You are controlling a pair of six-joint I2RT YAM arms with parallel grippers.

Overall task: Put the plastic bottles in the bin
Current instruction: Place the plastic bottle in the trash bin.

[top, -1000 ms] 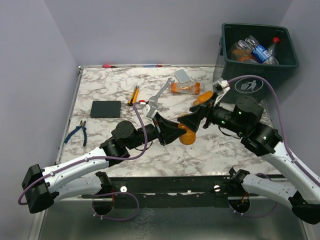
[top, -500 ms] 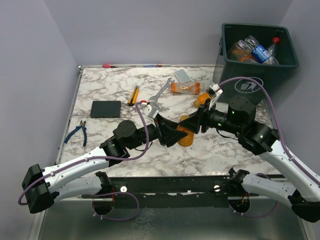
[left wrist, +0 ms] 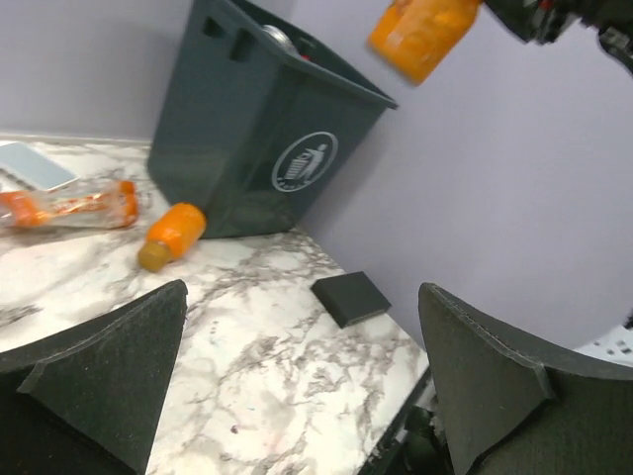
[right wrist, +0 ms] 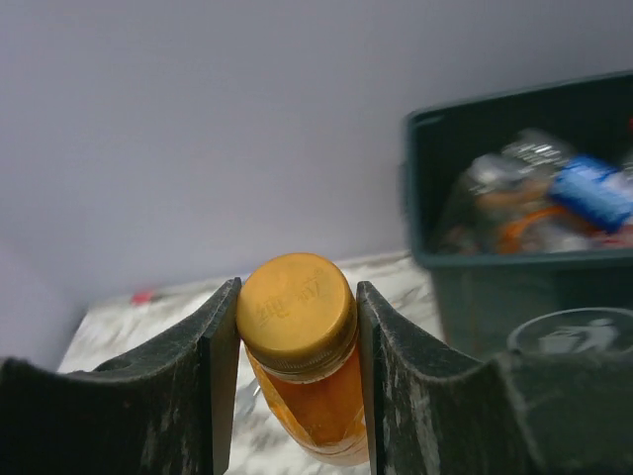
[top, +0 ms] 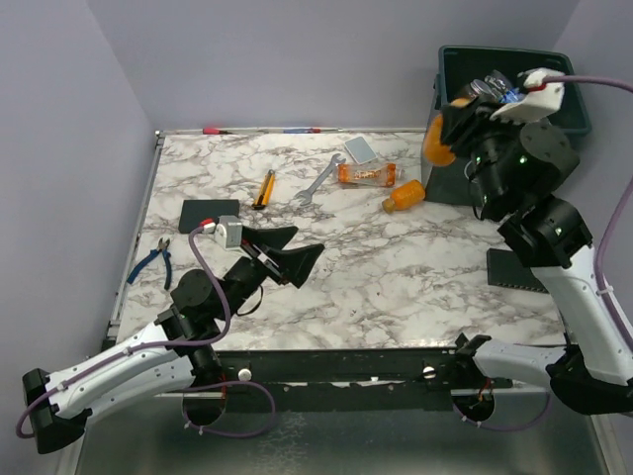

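My right gripper should move outward and to the right in the top view over the bin's opening (top: 524,65) and release, as the bottle still hangs beside the bin.
My right gripper (right wrist: 297,332) is shut on the gold cap of an orange plastic bottle (right wrist: 302,396), which hangs from it in the air. In the top view this bottle (top: 433,145) is beside the left wall of the dark green bin (top: 514,139), near its rim. Several bottles (top: 499,97) lie inside the bin. On the table near the bin lie a small orange bottle (top: 406,194) and a clear bottle with an orange label (top: 366,175). My left gripper (top: 289,253) is open and empty over the table's left middle. The left wrist view shows the bin (left wrist: 259,139) and the raised bottle (left wrist: 423,35).
A silver wrench (top: 316,180), a yellow-handled tool (top: 265,188) and a grey card (top: 359,149) lie at the back middle. A black pad (top: 209,215) and blue pliers (top: 153,259) are at the left. Another black pad (top: 514,269) lies at the right edge of the table.
The left gripper opened, let go of the orange bottle and drew back to the left. The right gripper closed on the bottle's cap and carried it up beside the bin.
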